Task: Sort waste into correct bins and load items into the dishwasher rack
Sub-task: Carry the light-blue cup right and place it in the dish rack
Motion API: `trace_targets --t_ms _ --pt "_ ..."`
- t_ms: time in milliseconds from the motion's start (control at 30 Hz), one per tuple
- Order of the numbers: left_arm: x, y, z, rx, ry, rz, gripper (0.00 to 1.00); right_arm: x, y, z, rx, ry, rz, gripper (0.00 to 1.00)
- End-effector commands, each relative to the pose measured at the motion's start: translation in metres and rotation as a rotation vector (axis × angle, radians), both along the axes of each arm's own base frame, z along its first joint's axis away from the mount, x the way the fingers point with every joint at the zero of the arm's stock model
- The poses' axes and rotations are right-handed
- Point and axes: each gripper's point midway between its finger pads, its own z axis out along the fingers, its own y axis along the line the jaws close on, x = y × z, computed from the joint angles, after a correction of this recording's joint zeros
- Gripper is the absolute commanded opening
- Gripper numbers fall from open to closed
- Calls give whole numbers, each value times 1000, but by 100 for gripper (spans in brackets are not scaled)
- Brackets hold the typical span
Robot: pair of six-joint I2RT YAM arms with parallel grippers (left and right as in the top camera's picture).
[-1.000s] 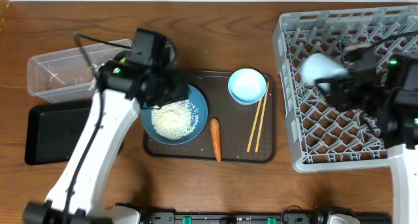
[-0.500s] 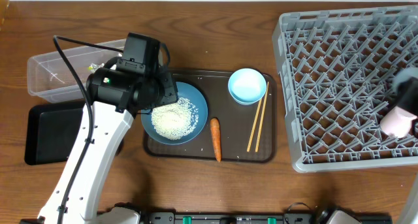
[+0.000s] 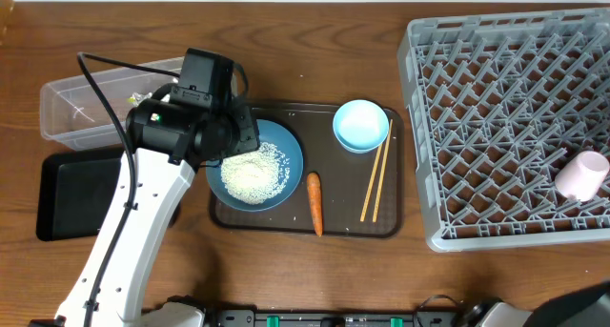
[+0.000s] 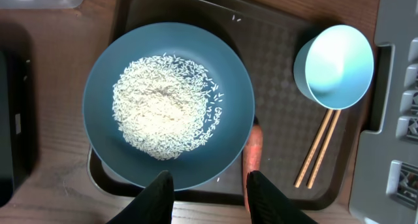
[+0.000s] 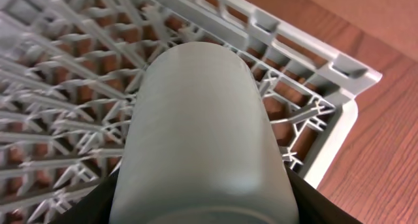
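Observation:
Next, my right gripper moves down to the rack's wires beneath and releases the cup it holds, since the cup already hangs over the grey rack [image 5: 313,48] inside the rack's near edge.
A large blue bowl [image 3: 291,151] holding a heap of white rice [image 3: 253,173] sits on the dark brown serving tray [image 3: 343,222]. With it are an orange carrot [image 3: 314,203], a light-blue cup [image 3: 360,125] and wooden chopsticks [image 3: 376,170]. My left gripper [image 4: 212,185] is open and empty, above the bowl's [image 4: 104,87] near rim, with the carrot [image 4: 252,159] by its right finger. My right gripper [image 5: 202,204] is shut on a pale blue-grey cup [image 5: 196,106], over the right front corner of the grey rack [image 5: 313,48]. The pink cup in the rack shows in the overhead view [image 3: 581,174]; the right gripper and the cup it holds do not.
The grey dishwasher rack [image 3: 496,108] fills the right side. A clear plastic tub [image 3: 86,103] stands at the far left, with a shallow black tray [image 3: 81,194] just in front of it. My left arm [image 3: 143,222] crosses between those bins and the serving tray.
My right gripper carried the pale blue-grey cup from the rack's upper left off to the right. My left wrist shifted slightly left over the bowl, then held still.

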Motion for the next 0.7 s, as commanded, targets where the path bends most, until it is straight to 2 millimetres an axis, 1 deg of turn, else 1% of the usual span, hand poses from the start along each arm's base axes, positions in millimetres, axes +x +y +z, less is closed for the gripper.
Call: trace_targets --t_ms 0,133,233,333,367,433,500,533,567,633,667 --pt "-2 6 0 26 -1 -3 38 1 -14 -6 14 -4 -55 6" --pt "-3 6 -1 27 5 -3 38 9 -21 -17 16 -2 -55 6" --pt "-3 6 -2 28 8 -3 38 13 -25 -21 13 -7 -55 9" --pt "-3 6 -2 28 8 -3 38 17 -28 -30 22 1 -58 12" --pt "-3 6 -2 28 8 -3 38 18 -28 -34 28 7 -58 15" --pt "-3 6 -2 28 8 -3 38 20 -29 -43 45 15 -52 24" --pt "-3 6 -2 28 8 -3 38 24 -26 -51 74 15 -36 38" --pt "-3 6 -2 28 8 -3 38 26 -24 -55 91 13 -26 49" --pt "-3 6 -2 28 8 -3 38 29 -22 -56 102 5 -16 66" --pt "-3 6 -2 28 8 -3 38 34 -20 -56 115 -19 4 85" --pt "-3 6 -2 28 8 -3 38 37 -19 -54 117 -31 11 92"
